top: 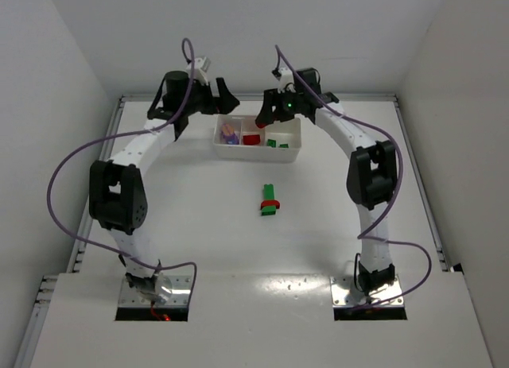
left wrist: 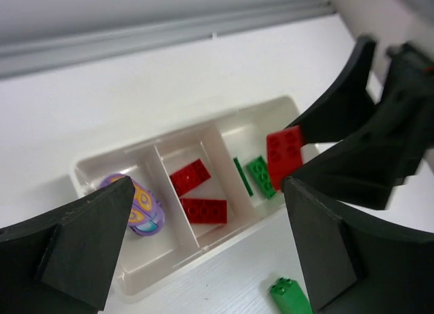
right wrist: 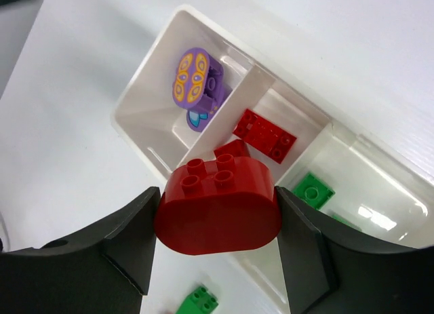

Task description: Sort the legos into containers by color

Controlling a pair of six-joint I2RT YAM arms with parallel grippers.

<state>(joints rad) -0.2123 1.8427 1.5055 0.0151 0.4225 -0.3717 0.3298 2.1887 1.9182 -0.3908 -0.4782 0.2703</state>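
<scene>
The green brick's tray-side end (top: 269,191) (left wrist: 289,296) lies below and back, so my left gripper should next move back and down and close there, clear of the red piece.
The white tray (top: 296,151) stands at the back middle. Its left compartment holds a purple piece (right wrist: 192,80), the middle one red bricks (right wrist: 266,133), the right one green bricks (right wrist: 312,190). My right gripper (right wrist: 217,212) is shut on a rounded red brick (right wrist: 217,204) and holds it above the tray's near edge, by the middle compartment. It also shows in the left wrist view (left wrist: 285,154). My left gripper (left wrist: 210,219) is open and empty above the tray's left end (top: 227,100). A green brick (top: 269,195) with a red piece (top: 271,203) across it lies on the table.
White walls enclose the table on the left, right and back. A metal rail (left wrist: 169,32) runs behind the tray. The two grippers (top: 264,112) are close together over the tray. Purple cables loop off both arms.
</scene>
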